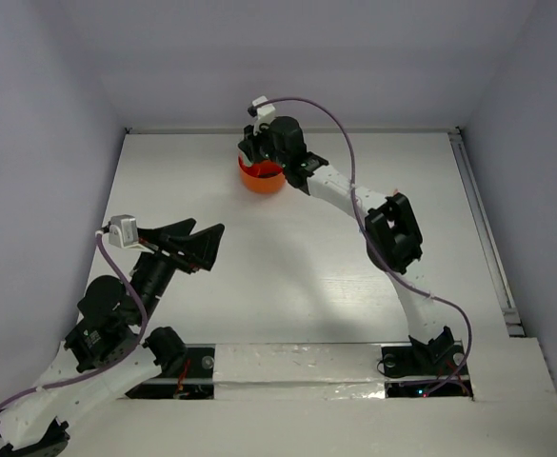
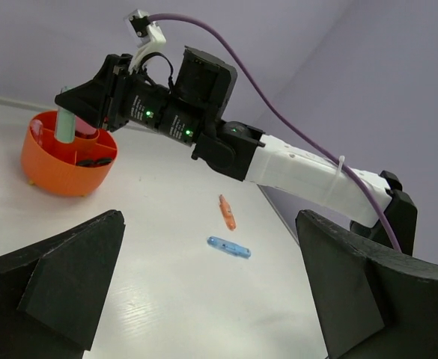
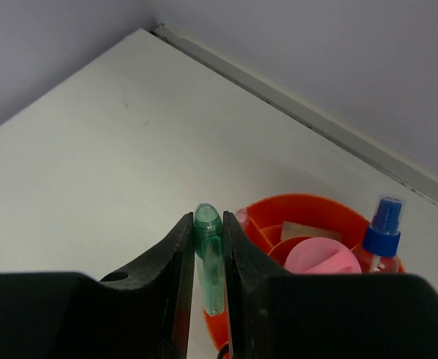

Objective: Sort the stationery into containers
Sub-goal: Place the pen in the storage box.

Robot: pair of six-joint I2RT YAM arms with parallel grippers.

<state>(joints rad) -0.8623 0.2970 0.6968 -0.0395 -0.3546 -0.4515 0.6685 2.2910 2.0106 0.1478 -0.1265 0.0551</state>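
The green capsule-like piece (image 3: 210, 262) goes down from my right gripper next and is released into the tub's outer section (image 3: 218, 326) with the small pink piece, just below.
The round orange tub (image 1: 261, 181) stands at the far middle of the table. My right gripper (image 3: 205, 241) hovers at the tub's rim (image 3: 301, 203), shut on a green capsule-like piece (image 3: 210, 262) that stands upright between its fingers. The left wrist view shows that green piece (image 2: 64, 126) over the tub (image 2: 54, 168). An orange-pink piece (image 2: 227, 212) and a blue pen-like tube (image 2: 229, 247) lie on the table below the right forearm. My left gripper (image 2: 219, 295) is wide open and empty, near the table's left side (image 1: 202, 238). The scissors are in the tub, their black handles showing.
Inside the tub a pink round thing (image 3: 322, 259) fills the central well, and a blue-capped spray bottle (image 3: 383, 229) stands at the far side. The right arm (image 1: 354, 205) stretches across the table's middle. Walls close in the back and both sides.
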